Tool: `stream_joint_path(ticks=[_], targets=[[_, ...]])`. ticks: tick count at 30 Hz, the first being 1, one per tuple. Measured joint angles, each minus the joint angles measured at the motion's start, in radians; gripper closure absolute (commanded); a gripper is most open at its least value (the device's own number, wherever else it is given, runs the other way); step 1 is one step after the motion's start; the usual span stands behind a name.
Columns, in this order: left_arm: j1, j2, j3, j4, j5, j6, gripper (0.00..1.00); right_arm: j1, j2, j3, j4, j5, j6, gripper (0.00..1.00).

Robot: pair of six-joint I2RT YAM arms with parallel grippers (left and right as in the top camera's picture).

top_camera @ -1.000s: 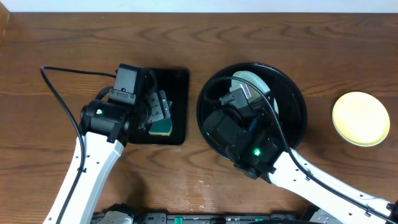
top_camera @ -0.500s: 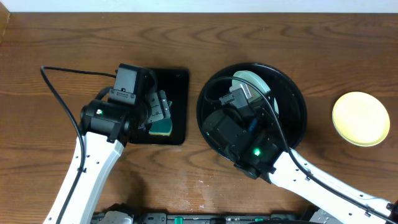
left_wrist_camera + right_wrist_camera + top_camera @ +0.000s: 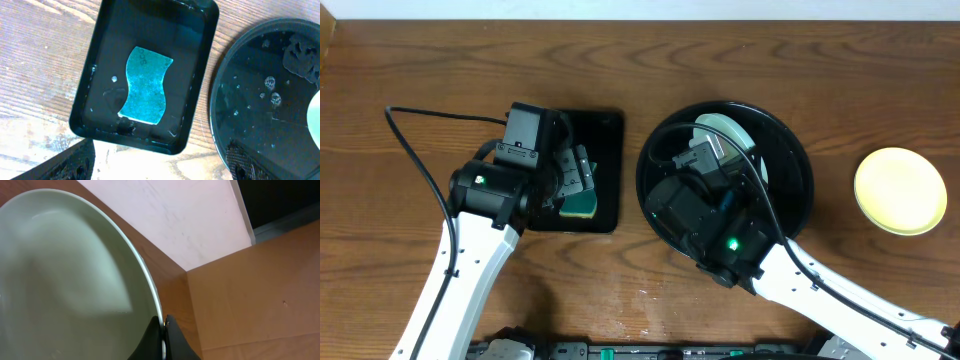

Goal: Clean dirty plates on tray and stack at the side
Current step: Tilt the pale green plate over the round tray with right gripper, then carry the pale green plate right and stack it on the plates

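Note:
I need to move my right gripper to the right in the overhead view next and put its mint-white plate down on the yellow plate (image 3: 900,190), which is on that side, to stack them.
The large round black tray (image 3: 790,180) sits right of centre; its wet surface also shows in the left wrist view (image 3: 260,100). My right gripper (image 3: 163,330) is shut on the rim of a pale mint-white plate (image 3: 65,270), held tilted over the tray (image 3: 725,135). A pale yellow plate (image 3: 900,190) lies on the table at the far right. My left gripper (image 3: 155,165) is open and empty above the near edge of a small rectangular black tray (image 3: 200,60) holding a teal sponge (image 3: 145,85). A third plate is not in view.
The small rectangular tray (image 3: 605,130) sits left of the round tray. A black cable (image 3: 410,150) runs over the table at the left. A white wall and brown panel stand behind the table in the right wrist view.

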Motion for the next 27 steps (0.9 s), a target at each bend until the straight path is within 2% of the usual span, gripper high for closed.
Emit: stream_joint_path(ticks=[23,27], targets=[[0.000,0.000,0.000,0.000,0.000,0.000,0.16,0.000,0.000,0.000,0.009,0.000,0.000,0.99],[0.000,0.000,0.000,0.000,0.000,0.000,0.15,-0.001,0.000,0.000,0.011,-0.054,0.015,0.99]])
